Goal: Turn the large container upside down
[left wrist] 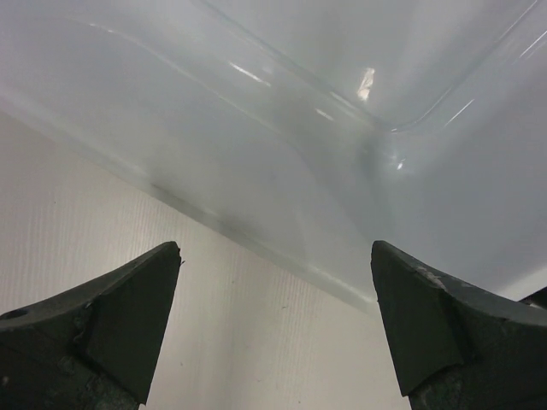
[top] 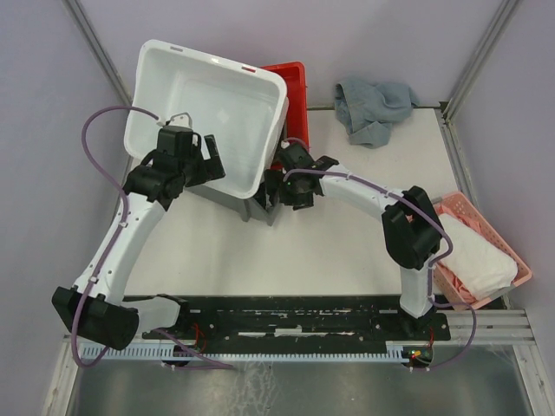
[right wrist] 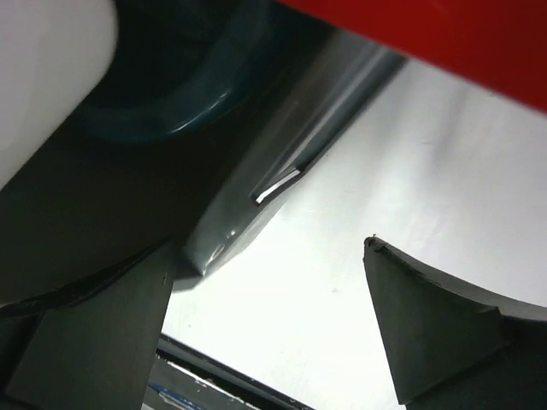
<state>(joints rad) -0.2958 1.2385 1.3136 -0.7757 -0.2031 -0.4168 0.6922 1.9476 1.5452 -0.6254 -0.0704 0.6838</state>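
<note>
My left gripper moves to the right in the top view next, across the tub's opening to the tub's rim beside the red bin, since that rim stands exposed.
The large container (top: 204,104) is a white plastic tub, tilted up with its open side facing the top camera, and its near edge rests on a grey bin (top: 232,203). My left gripper (top: 211,158) is open at the tub's near left rim. In the left wrist view the tub's wall (left wrist: 325,145) fills the space above the open gripper (left wrist: 275,248), with bare table between the fingers. My right gripper (top: 270,185) is open beside the tub's near right corner. The right wrist view shows the grey bin's corner (right wrist: 248,213) just left of that open gripper (right wrist: 272,243), which holds nothing.
A red bin (top: 293,91) stands behind the tub, also seen as the red bin (right wrist: 444,34) in the right wrist view. A blue-grey cloth (top: 373,108) lies at the back right. A pink basket (top: 460,204) holding a white cloth (top: 477,256) sits at the right edge.
</note>
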